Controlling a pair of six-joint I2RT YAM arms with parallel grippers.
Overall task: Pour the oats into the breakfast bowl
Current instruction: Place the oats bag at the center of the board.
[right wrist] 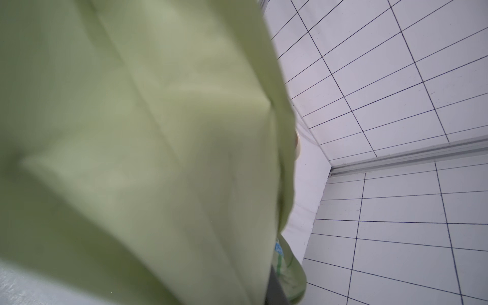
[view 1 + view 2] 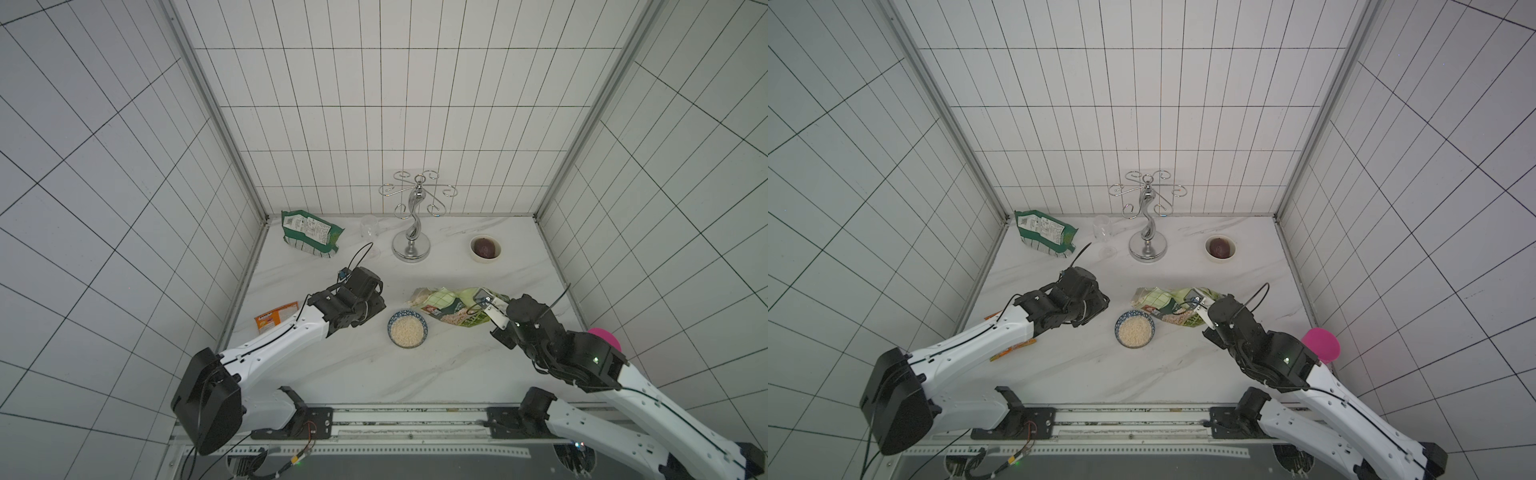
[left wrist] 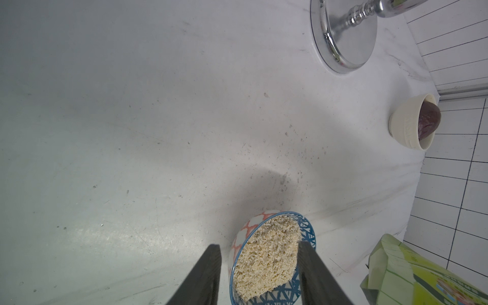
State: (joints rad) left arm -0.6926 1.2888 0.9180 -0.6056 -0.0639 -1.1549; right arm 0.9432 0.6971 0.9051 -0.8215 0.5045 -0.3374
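Note:
My right gripper needs to turn the bag upright, then go down and release the bag's edge, because the bare tabletop (image 2: 455,330) beside the bowl is below it.
The breakfast bowl (image 2: 420,320) (image 2: 1122,322) stands at mid-table, blue-patterned and heaped with pale oats (image 2: 407,331) (image 3: 266,258). My left gripper (image 2: 372,309) (image 3: 258,244) is open at the bowl's left. In the left wrist view its dark fingers (image 3: 207,274) straddle the bowl, with a gap at one finger. Just behind and right of the bowl, the light green oats bag (image 2: 451,303) (image 2: 1167,301) (image 1: 132,132) is held tipped on its side above the table, mouth end to the left. My right gripper (image 2: 483,302) (image 2: 1196,306) is shut on the bag's right end. The bag covers the left and middle of the right wrist view.
A dark green bag (image 2: 309,232) lies at the back left, beside a clear glass (image 2: 370,232) and a chrome hook stand (image 2: 411,245). A white bowl with a dark brown object (image 2: 485,248) sits back right. An orange packet (image 2: 274,318) lies left, a pink cup (image 2: 604,334) right.

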